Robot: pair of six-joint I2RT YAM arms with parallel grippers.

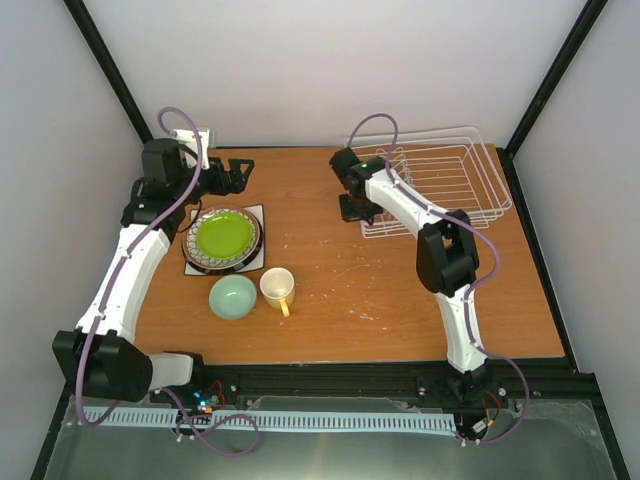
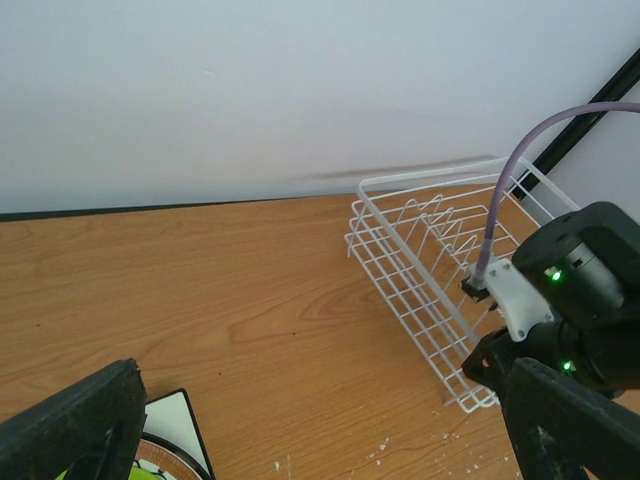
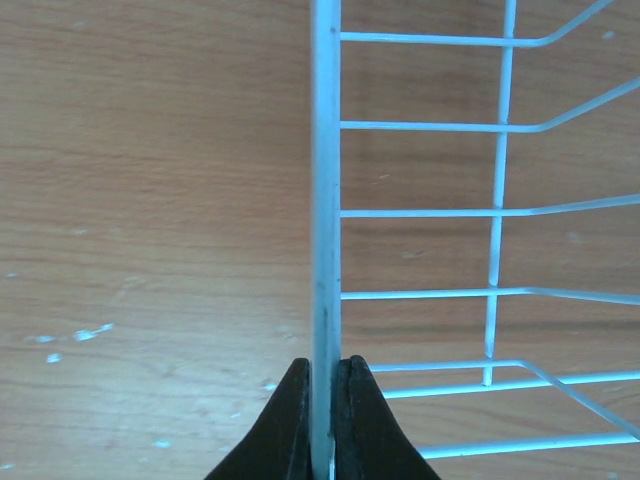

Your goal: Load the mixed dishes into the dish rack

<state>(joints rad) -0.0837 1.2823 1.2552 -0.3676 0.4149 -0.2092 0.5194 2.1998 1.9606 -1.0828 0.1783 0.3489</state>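
Next, my right gripper will drag the rack [image 1: 440, 185] back and left in the top view and release it on bare wood [image 1: 287, 228] beside the stack, since they stand far apart.
The white wire dish rack [image 1: 440, 185] stands at the back right of the table and is empty. My right gripper [image 1: 358, 210] is shut on the rack's left rim wire [image 3: 325, 200], with both fingers pressed against it [image 3: 324, 400]. The lime-green small plate [image 1: 224, 234] tops a stack with the petal-patterned plate [image 1: 200, 258], a dark rim and the white square plate [image 1: 254, 212] beneath. The pale mint bowl [image 1: 232, 297] and the pale yellow mug [image 1: 278, 288] stand in front of the stack. My left gripper [image 1: 235, 178] is open and empty behind the stack.
The left wrist view shows the rack [image 2: 430, 270], my right arm's wrist [image 2: 580, 290] at its near corner, and a corner of the white square plate [image 2: 175, 425]. White walls and black frame posts close in the table. White specks lie on the wood.
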